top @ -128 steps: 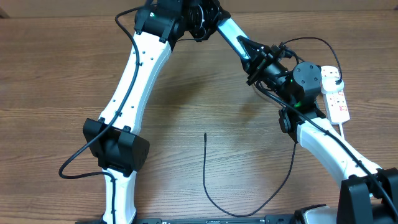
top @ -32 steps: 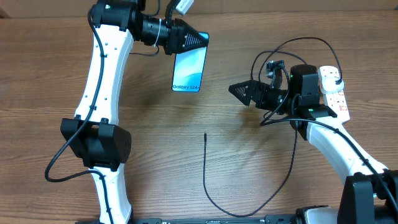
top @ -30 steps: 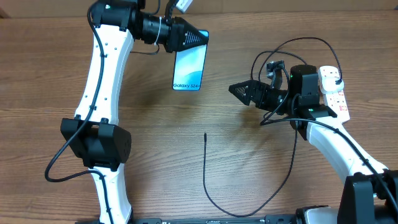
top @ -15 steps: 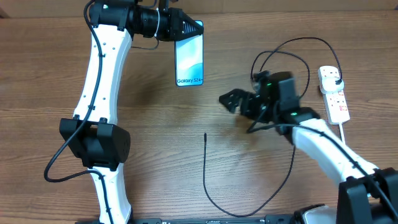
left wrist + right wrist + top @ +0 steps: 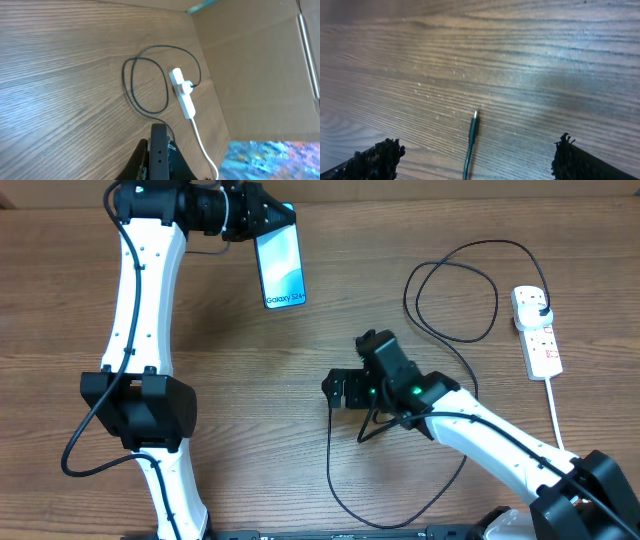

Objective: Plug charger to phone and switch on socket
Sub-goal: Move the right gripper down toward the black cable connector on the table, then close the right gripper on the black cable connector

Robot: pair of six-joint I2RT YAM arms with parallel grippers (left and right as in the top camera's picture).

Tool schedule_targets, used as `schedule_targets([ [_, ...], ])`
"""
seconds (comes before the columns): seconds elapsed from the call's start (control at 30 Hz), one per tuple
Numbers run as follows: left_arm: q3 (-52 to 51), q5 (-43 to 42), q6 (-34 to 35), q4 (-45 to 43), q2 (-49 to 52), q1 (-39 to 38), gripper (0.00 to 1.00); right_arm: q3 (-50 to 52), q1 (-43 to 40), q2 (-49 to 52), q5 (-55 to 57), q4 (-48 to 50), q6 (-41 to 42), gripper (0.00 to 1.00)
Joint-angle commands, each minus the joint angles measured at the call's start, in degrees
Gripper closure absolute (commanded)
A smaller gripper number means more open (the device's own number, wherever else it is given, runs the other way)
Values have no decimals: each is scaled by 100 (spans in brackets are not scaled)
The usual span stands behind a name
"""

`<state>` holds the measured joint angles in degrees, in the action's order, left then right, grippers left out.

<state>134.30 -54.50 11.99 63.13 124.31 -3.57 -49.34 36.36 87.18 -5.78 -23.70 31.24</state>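
My right gripper moves down toward the table next, its spread fingers straddling the connector's black body (image 5: pixel 473 129) behind the metal tip, because it lies flat on the wood.
The phone (image 5: pixel 281 268), screen lit, hangs above the table at the back left. My left gripper (image 5: pixel 270 222) is shut on its top end. In the left wrist view the phone's black edge (image 5: pixel 160 147) stands between the fingers of the left gripper (image 5: pixel 159 162). The charger's connector tip (image 5: pixel 330 398) lies on the table's middle, and its cable (image 5: pixel 452 330) loops away to the plug in the socket (image 5: pixel 540 340) at the right. My right gripper (image 5: pixel 338 390) hovers open right over the tip. In the right wrist view the tip (image 5: pixel 473 127) lies between the spread fingers of the right gripper (image 5: pixel 475 157).
The socket's thick white cord (image 5: pixel 556 420) runs toward the front right edge. In the left wrist view the socket (image 5: pixel 182 97) and the black cable loop (image 5: pixel 145 80) lie near a cardboard wall (image 5: pixel 250 70).
My left gripper has carried the phone left and a little back. My right arm has swung from beside the socket down and left, and its open fingers are now over the connector tip.
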Motion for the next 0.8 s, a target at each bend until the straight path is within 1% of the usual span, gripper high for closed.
schedule_targets([
  [0.0,81,26,278,-20,-85,114,96,-295,354,-26,973,-186,-125,0],
  [0.13,81,92,498,-26,-85,175,96,-321,660,-26,1335,-345,-125,0],
  [0.23,81,92,553,-37,-85,179,96,-326,675,-26,1349,-365,-96,1],
  [0.37,81,92,651,-127,-85,179,96,-326,678,-24,1303,-387,-79,5],
  [0.47,81,92,793,-249,-85,179,96,-337,678,52,1300,-387,-81,5],
  [0.63,81,92,800,-341,-85,179,96,-737,713,507,1261,-693,-85,6],
  [0.77,81,92,796,-341,-85,179,96,-1268,778,1064,1338,-1145,-79,7],
])
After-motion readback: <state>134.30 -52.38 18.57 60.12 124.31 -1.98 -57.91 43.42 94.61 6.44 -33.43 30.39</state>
